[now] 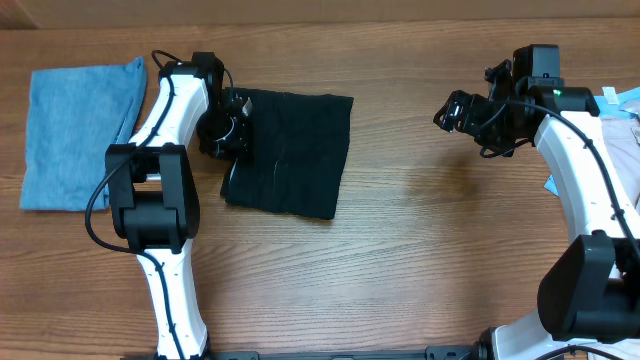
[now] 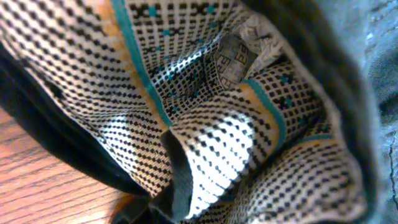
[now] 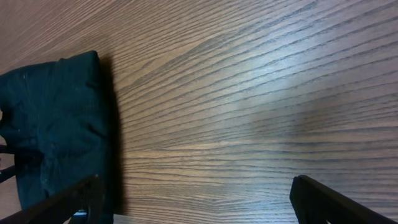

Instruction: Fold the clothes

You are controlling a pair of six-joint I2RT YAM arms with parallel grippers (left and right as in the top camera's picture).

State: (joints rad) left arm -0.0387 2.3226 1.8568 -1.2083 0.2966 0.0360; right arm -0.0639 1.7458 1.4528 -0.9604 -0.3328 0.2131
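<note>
My left gripper next carries the dark garment left in the overhead view onto the folded light blue cloth point(image 1: 80, 138) and releases it, since both lie folded.
A dark, nearly black garment point(image 1: 295, 150) lies folded flat on the wooden table, left of centre. My left gripper point(image 1: 228, 128) is at its left edge. The left wrist view is filled by the garment's black-and-white patterned lining point(image 2: 205, 124) with teal and orange stripes and a label point(image 2: 233, 59). A fold of it runs down into the jaws, whose fingers are mostly hidden. My right gripper point(image 1: 452, 110) hovers over bare table to the right, open and empty, fingers wide apart point(image 3: 199, 205). The garment's right edge shows in the right wrist view point(image 3: 50, 137).
A folded light blue cloth point(image 1: 75, 130) lies at the far left of the table. Pale clothes point(image 1: 625, 110) sit at the right edge behind the right arm. Bare wood point(image 1: 420, 220) spans between the dark garment and the right arm.
</note>
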